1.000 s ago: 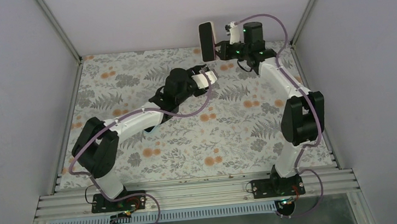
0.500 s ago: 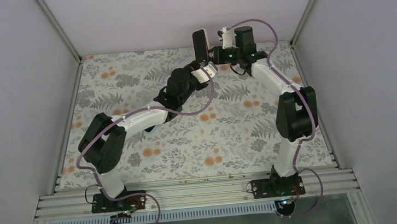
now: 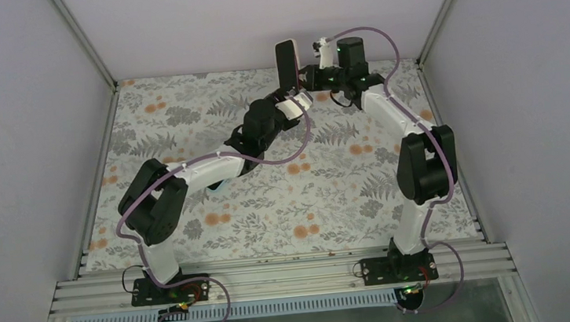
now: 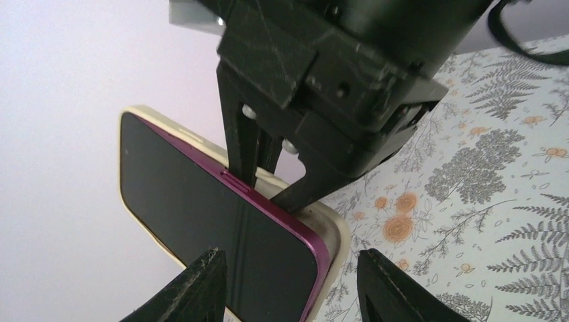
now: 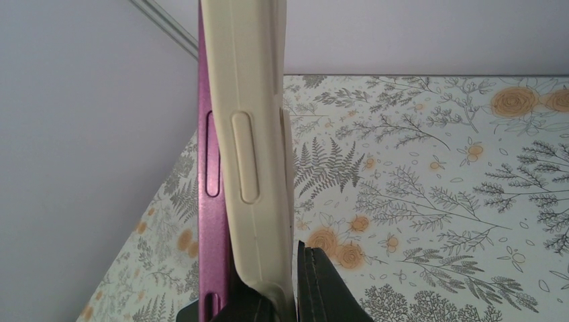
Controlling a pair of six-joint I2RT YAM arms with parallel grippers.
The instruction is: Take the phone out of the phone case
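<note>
My right gripper will next move back down and turn the cream case flat to let it go on the tabletop between the orange flowers, since that spot is empty.
My right gripper is shut on the wall of the cream phone case and holds it upright above the back of the table. The phone, with a black screen and a magenta frame, sits in the case, and its magenta edge stands partly out of the cream case. The right gripper pinches the case edge. My left gripper is open just below the phone. In the left wrist view the left gripper straddles the phone's lower corner with gaps on both sides.
The floral tablecloth covers the table. Grey walls and metal corner posts enclose it on three sides. The back wall is close behind the phone.
The right gripper has carried the phone a little to the left. The left arm has moved slightly toward the back, bringing its open jaws under the phone. Little has moved in the last half second.
</note>
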